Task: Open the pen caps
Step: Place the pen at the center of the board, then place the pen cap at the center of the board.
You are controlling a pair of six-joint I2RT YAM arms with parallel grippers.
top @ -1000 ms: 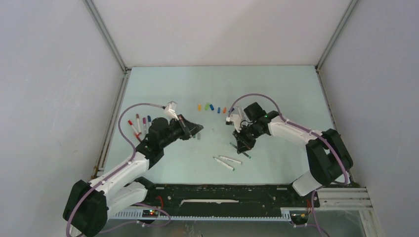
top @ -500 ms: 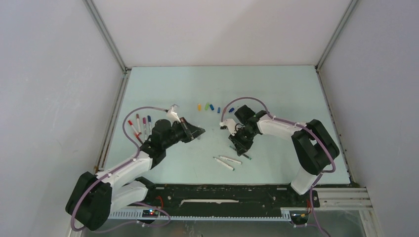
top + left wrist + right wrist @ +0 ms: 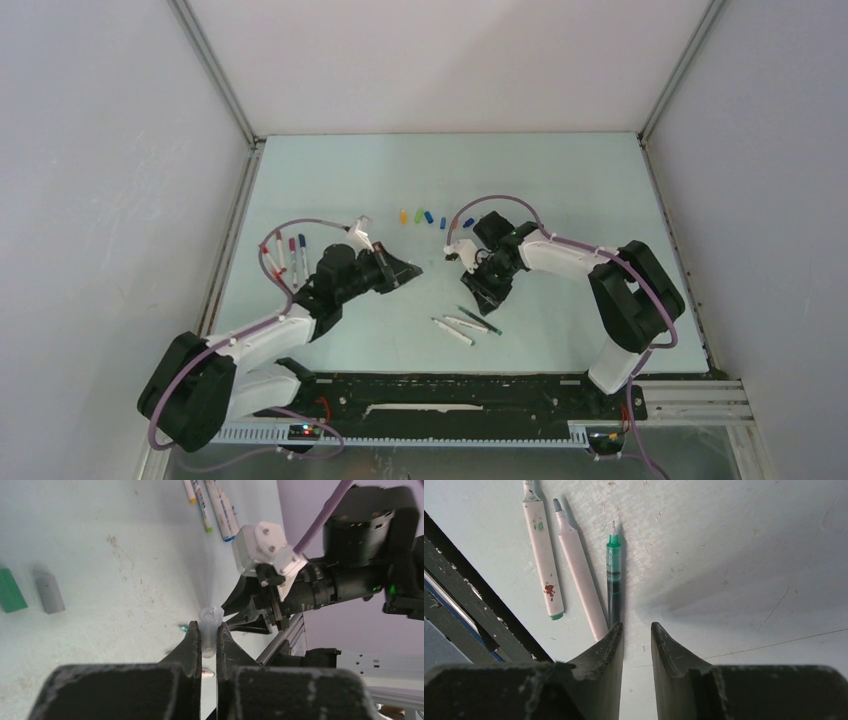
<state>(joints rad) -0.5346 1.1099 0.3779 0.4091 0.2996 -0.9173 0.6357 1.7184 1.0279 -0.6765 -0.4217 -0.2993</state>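
I need to turn my left gripper to point down before I lower the small translucent pen cap beside the grey cap, where there is empty space on the table.
My left gripper (image 3: 207, 627) is shut on a small translucent pen cap (image 3: 210, 630) and holds it above the table. My right gripper (image 3: 636, 626) is open and empty, low over the table (image 3: 477, 293). Just beyond its fingertips lies an uncapped green pen (image 3: 613, 575), beside two uncapped white pens (image 3: 580, 575) (image 3: 541, 560). A row of loose coloured pen caps (image 3: 428, 216) lies farther back. A green cap (image 3: 11, 590) and a grey cap (image 3: 48, 591) lie apart from them.
Several capped pens (image 3: 285, 250) lie at the left, behind my left arm. The black base rail (image 3: 450, 385) runs along the near edge. The two grippers are close together mid-table. White walls enclose the table.
The right gripper has let go of the green pen, which now lies beside the two white pens. The left gripper has moved a little right and nearer with the cap.
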